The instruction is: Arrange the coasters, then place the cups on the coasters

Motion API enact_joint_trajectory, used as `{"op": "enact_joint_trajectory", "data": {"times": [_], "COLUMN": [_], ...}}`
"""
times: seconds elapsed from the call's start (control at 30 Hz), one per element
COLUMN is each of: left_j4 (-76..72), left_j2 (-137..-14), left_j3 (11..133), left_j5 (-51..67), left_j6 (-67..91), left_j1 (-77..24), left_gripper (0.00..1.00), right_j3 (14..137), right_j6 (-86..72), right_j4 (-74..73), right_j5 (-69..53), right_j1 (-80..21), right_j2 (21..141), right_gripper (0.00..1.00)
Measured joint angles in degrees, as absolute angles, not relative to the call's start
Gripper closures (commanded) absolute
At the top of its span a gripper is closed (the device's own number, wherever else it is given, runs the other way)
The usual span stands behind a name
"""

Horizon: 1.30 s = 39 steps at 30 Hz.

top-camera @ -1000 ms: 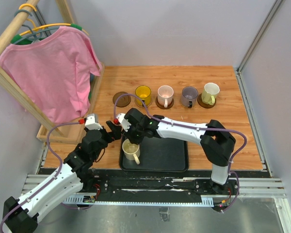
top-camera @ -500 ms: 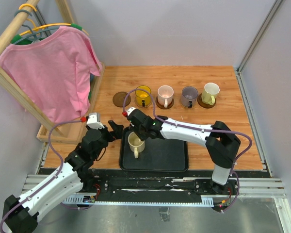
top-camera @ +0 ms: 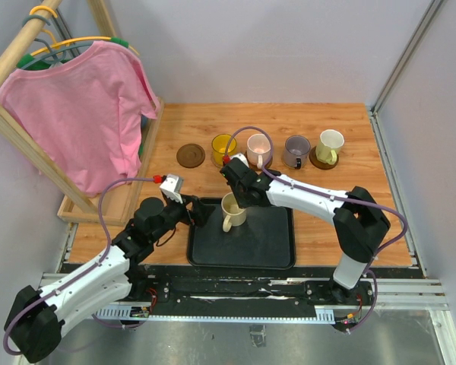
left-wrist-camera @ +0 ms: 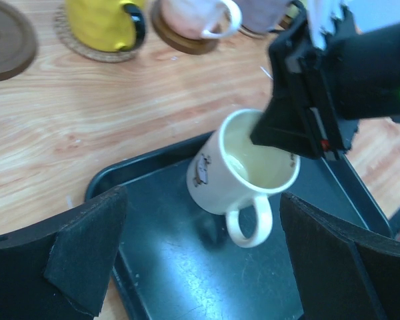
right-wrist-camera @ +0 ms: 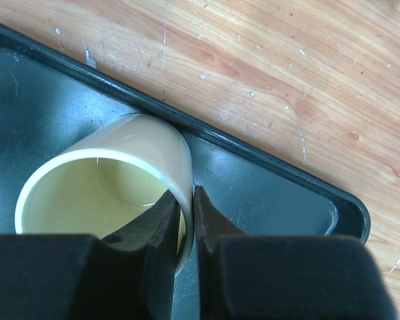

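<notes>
Next I need to move my left gripper to the right in the top view and down around the cream cup's handle and close, since the handle juts clear toward my base.
A cream cup [top-camera: 232, 209] [left-wrist-camera: 233, 173] stands at the back of the black tray [top-camera: 273, 255], handle toward me. My right gripper [top-camera: 239, 198] [right-wrist-camera: 187, 200] is shut on the cream cup's rim [right-wrist-camera: 153, 143], one finger inside and one outside. My left gripper [top-camera: 201, 213] [left-wrist-camera: 200, 267] hangs open over the tray's left part, holding nothing. Behind, along the table, lie an empty dark coaster [top-camera: 190, 155] [left-wrist-camera: 7, 40], then a yellow cup [top-camera: 223, 144], a pink cup [top-camera: 258, 147], a purple-grey cup [top-camera: 296, 148] and a pale yellow-green cup [top-camera: 330, 143], each on a coaster.
A wooden rack with a pink shirt [top-camera: 83, 114] on hangers stands at the left, its base frame [top-camera: 114, 205] ending well short of the tray's left side. Grey walls close the table at the back and right.
</notes>
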<state>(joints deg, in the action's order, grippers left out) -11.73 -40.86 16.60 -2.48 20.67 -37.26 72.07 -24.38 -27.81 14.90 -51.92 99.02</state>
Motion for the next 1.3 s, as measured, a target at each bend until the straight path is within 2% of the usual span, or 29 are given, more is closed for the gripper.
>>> {"op": "enact_joint_trajectory", "data": {"times": [0.3, 0.53, 0.63, 0.9, 1.3], "left_j4": [-14.2, -13.1, -13.0, -11.5, -4.0], "left_j2": [-50.0, -52.0, -52.0, -56.5, -68.2], "left_j3": [18.2, 20.0, 20.6, 23.7, 31.6], "left_j5": [13.8, 19.4, 19.8, 17.3, 7.2], "left_j6": [15.0, 13.1, 13.1, 13.0, 11.8], "left_j1": [-37.3, -37.3, -37.4, -39.8, -45.5], "left_gripper": [0.00, 0.00, 0.00, 0.00, 0.02], "right_j3": [71.7, 70.4, 69.6, 65.0, 55.1], "right_j6": [-25.6, -25.8, -25.9, -26.1, -25.4], "right_j4": [-28.1, -28.4, -28.6, -27.5, -22.2], "right_j5": [13.7, 13.9, 15.2, 23.8, 36.8], "right_j1": [-51.8, -51.8, -51.8, -51.8, -51.8], "right_j2": [95.5, 92.2, 89.8, 78.1, 62.8], "right_gripper": [0.57, 0.47, 0.41, 0.32, 0.28]}}
